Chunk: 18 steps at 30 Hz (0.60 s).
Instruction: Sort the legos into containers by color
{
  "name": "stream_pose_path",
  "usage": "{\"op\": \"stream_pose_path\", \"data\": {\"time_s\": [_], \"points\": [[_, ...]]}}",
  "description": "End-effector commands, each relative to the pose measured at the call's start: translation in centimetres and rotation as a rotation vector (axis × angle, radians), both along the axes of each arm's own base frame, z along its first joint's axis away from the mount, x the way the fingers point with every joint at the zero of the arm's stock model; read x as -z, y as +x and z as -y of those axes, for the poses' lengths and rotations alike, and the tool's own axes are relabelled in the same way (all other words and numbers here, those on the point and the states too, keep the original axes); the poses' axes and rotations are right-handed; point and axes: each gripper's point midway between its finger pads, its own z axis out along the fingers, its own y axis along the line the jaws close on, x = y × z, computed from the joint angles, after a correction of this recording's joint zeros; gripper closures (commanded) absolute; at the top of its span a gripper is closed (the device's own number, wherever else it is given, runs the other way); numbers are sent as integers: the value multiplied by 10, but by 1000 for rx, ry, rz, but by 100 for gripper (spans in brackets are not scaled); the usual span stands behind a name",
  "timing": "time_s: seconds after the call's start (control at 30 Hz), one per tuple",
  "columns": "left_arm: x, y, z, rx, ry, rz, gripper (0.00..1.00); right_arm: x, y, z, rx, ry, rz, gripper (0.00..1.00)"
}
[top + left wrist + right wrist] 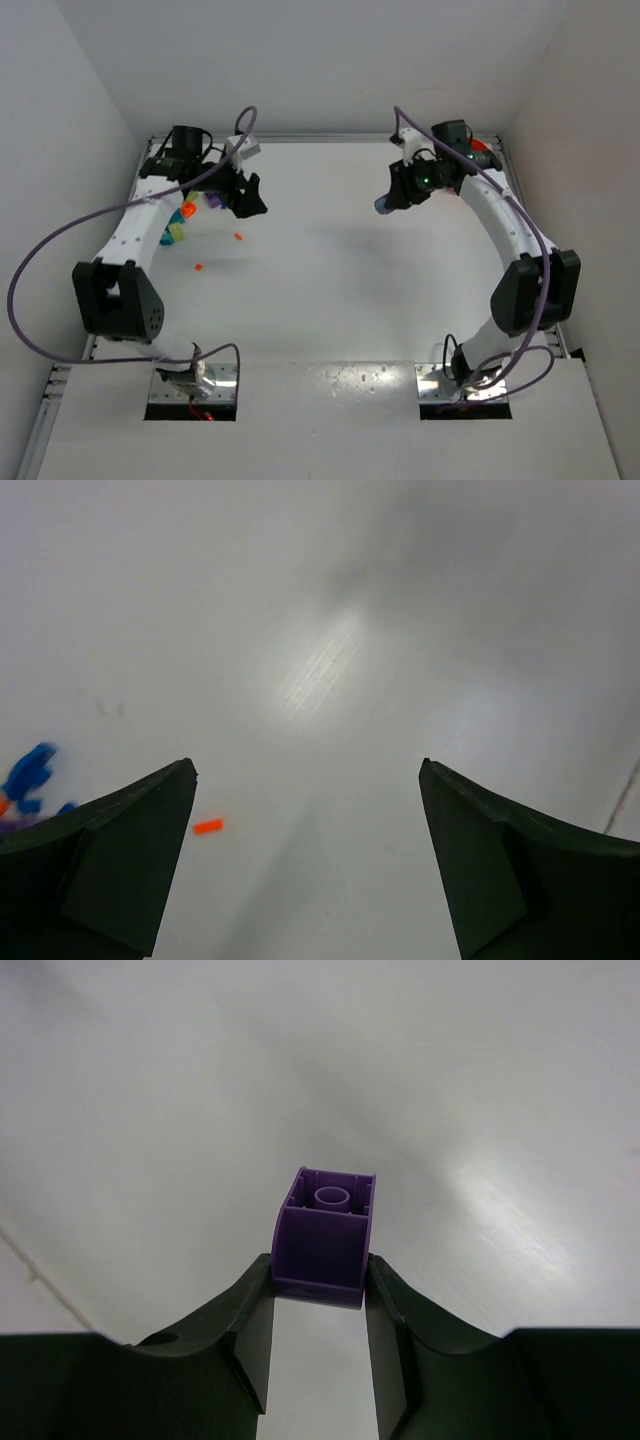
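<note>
Only bare table is below my right gripper. It will move outward and to the right in the top view, over the orange bowl (481, 148), to let go of its purple brick.
My right gripper (390, 202) (320, 1268) is shut on a purple brick (322, 1232), held hollow side up above the bare table at the back right; the brick shows as a purple-blue spot in the top view (381, 207). My left gripper (254, 204) (308, 770) is open and empty. A tiny orange-red brick (208, 826) (238, 236) lies just beside its left finger. A second orange-red brick (198, 267) lies nearer. A cluster of orange, purple and teal-green bricks (185, 215) sits under the left arm; a blue brick (28, 773) shows blurred.
An orange object (483, 158), perhaps the orange bowl, is mostly hidden behind the right wrist at the back right. No purple bowl is in view. White walls close in the table on the left, back and right. Purple cables loop off both arms.
</note>
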Motion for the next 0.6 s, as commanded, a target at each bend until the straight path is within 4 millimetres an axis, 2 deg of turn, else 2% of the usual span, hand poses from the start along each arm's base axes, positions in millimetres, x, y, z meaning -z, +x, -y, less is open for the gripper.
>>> {"op": "stream_pose_path", "data": {"time_s": [0.0, 0.03, 0.1, 0.13, 0.17, 0.2, 0.23, 0.27, 0.3, 0.33, 0.4, 0.57], "points": [[-50, 33, -35, -389, 55, 198, 0, -14, 34, 56, 108, -142, 71, 98], [-59, 41, -36, -455, 41, 238, 0, -17, 53, 75, 151, -155, 75, 98], [-61, 44, -43, -542, 34, 207, 0, -13, 63, 97, 165, -202, 51, 98], [-56, 41, -43, -546, 43, 163, 0, -13, 77, 106, 171, -211, 55, 98], [-64, 41, -39, -525, 28, 158, 0, -11, 82, 116, 175, -222, 51, 98], [-60, 37, -34, -479, 33, 145, 0, -8, 86, 133, 180, -240, 43, 98], [-61, 32, -29, -439, -1, 122, 0, -19, 97, 141, 185, -249, 78, 98], [-54, 27, -24, -412, -16, 97, 0, -5, 104, 149, 178, -259, 45, 98], [-53, 27, -25, -403, -32, 92, 0, 1, 103, 162, 170, -275, 17, 98], [-51, 23, -21, -379, -48, 78, 0, -11, 113, 169, 169, -285, 53, 98], [-49, 20, -16, -346, -60, 72, 0, -6, 125, 184, 162, -312, 52, 98], [-51, 16, -6, -301, -110, 45, 0, -7, 141, 197, 163, -355, 95, 97]]}}
